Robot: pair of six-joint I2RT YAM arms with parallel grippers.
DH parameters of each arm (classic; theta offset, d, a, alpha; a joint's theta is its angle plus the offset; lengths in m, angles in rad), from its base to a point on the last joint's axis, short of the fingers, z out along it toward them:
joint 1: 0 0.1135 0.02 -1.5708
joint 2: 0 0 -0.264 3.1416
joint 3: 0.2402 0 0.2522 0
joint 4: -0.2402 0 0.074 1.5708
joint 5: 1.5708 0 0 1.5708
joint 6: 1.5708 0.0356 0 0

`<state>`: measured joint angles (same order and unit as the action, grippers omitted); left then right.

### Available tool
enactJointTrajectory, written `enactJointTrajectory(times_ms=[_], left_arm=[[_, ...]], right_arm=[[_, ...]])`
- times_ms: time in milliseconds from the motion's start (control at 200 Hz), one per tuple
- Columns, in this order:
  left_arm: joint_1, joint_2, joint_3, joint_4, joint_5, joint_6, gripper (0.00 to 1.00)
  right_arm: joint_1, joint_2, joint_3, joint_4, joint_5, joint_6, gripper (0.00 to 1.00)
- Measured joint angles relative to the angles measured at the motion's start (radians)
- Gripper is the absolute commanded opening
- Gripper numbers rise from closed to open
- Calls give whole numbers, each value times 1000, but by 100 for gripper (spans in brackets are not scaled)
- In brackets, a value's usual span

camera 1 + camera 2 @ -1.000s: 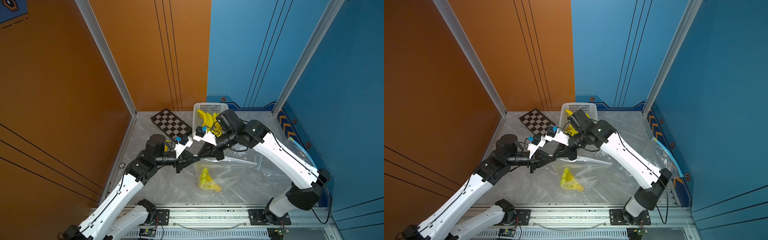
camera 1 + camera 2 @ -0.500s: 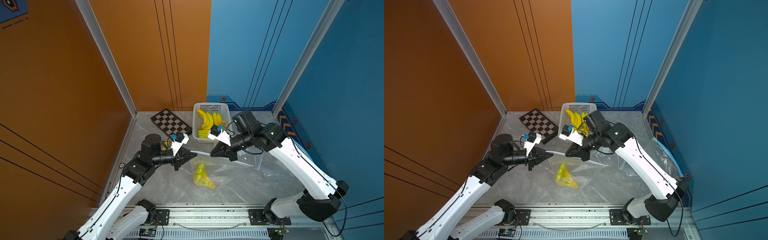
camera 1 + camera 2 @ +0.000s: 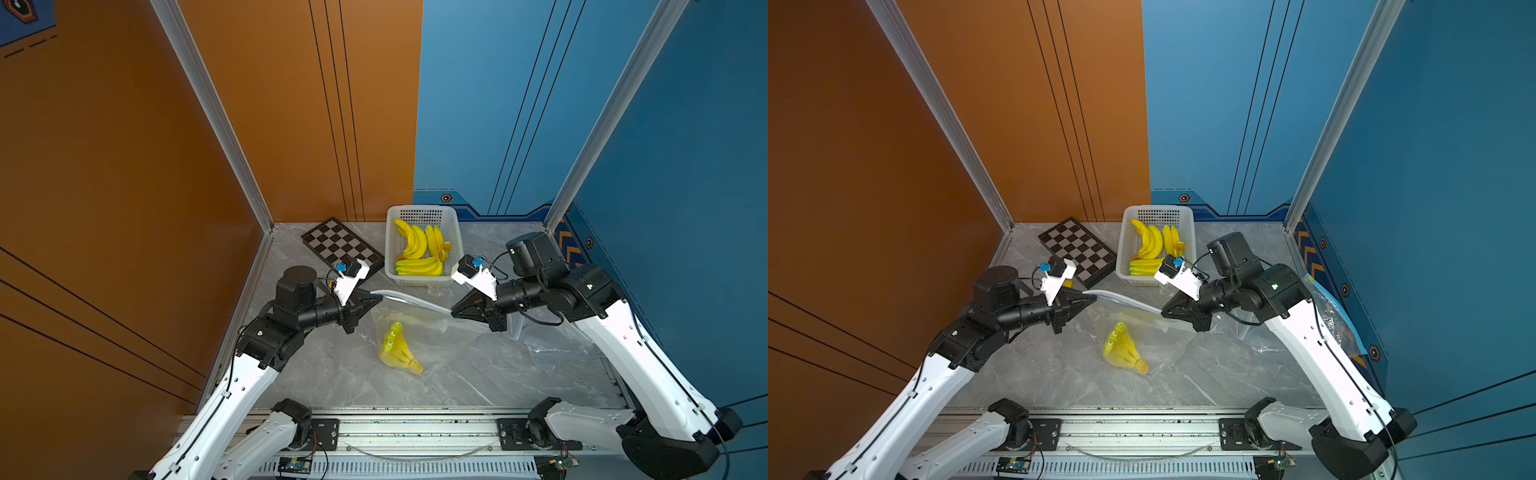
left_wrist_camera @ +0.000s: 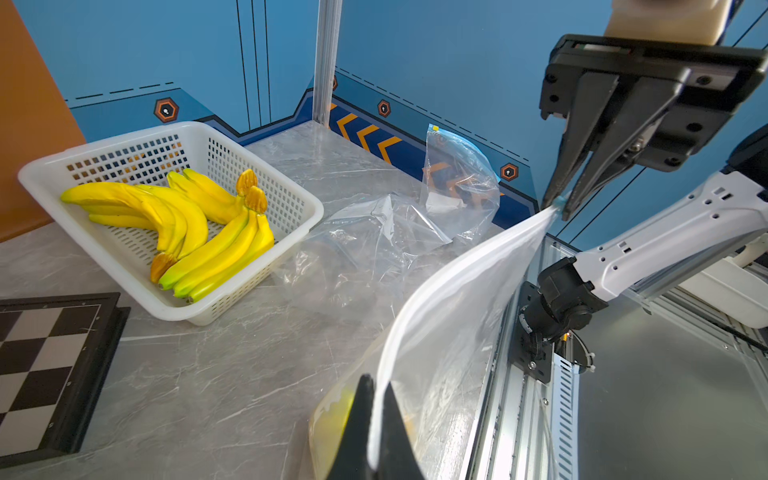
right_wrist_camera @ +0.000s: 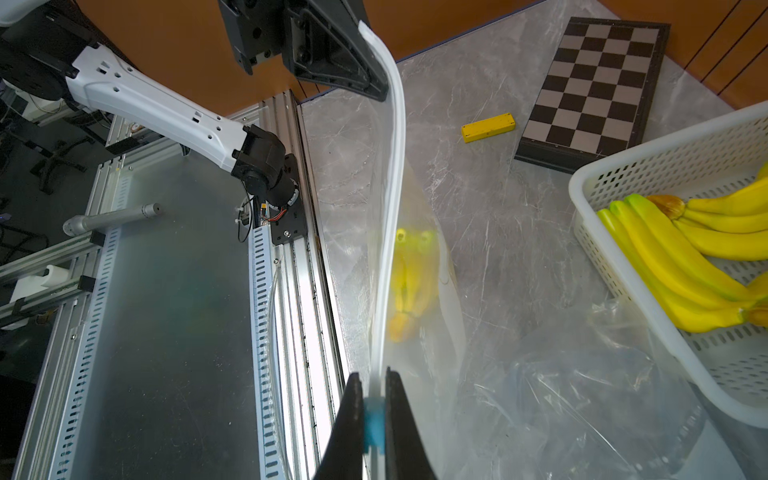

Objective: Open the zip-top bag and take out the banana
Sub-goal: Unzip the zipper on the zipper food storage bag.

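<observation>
I will move my right gripper away from my left gripper, toward the zip's loose end [image 5: 374, 468], and release the slider, because the bag's zip still shows past the blue slider.
The clear zip-top bag [image 3: 436, 336] hangs between my two grippers, its white zip strip [image 3: 411, 300] stretched nearly taut above the table. The bag's lower part rests on the table with a yellow-green banana bunch [image 3: 397, 347] inside, also visible through the plastic in the right wrist view [image 5: 409, 282]. My left gripper [image 3: 371, 296] is shut on the left end of the zip strip [image 4: 449, 291]. My right gripper [image 3: 453, 311] is shut on the bag's blue slider [image 5: 374, 419] at the strip's right end.
A white basket [image 3: 455, 232] holding banana bunches stands at the back, just behind the stretched strip. A chessboard [image 3: 340, 247] lies at the back left with a small yellow block [image 5: 488, 127] beside it. Empty clear bags [image 3: 540, 336] lie under the right arm, and another leans against the right wall [image 3: 1333, 316].
The two grippers, close together a second ago, have pulled apart. The right one went right with the slider, the left one went left, and the zip strip now stretches between them.
</observation>
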<state>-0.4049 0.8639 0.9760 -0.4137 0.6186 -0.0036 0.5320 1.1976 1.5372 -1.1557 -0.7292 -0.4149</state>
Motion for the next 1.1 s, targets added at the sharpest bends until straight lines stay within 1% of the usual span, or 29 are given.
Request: enactJointTrajectory(times_ms=[355, 791, 821, 871, 886, 996, 1066, 1101], left_arm=[[0, 11, 1, -11, -24, 7, 0], [0, 29, 2, -23, -24, 7, 0], [0, 30, 2, -24, -24, 7, 0], [0, 30, 2, -25, -23, 8, 0], [0, 30, 3, -25, -20, 8, 0], [-9, 35, 8, -24, -5, 23, 0], [-26, 47, 18, -24, 12, 50, 0], [-39, 55, 21, -23, 28, 69, 0]], right_arm=[[-73, -103, -75, -43, 0, -8, 0], [-94, -143, -95, -84, 0, -15, 0], [-94, -144, -95, -85, 0, -15, 4], [-94, -145, -95, -87, 0, -14, 17], [-94, -145, -95, -87, 0, -15, 20], [-90, -151, -95, -90, 0, 0, 28], [-69, -153, -95, -79, 0, 27, 38], [-51, -153, -95, -63, 1, 51, 39]])
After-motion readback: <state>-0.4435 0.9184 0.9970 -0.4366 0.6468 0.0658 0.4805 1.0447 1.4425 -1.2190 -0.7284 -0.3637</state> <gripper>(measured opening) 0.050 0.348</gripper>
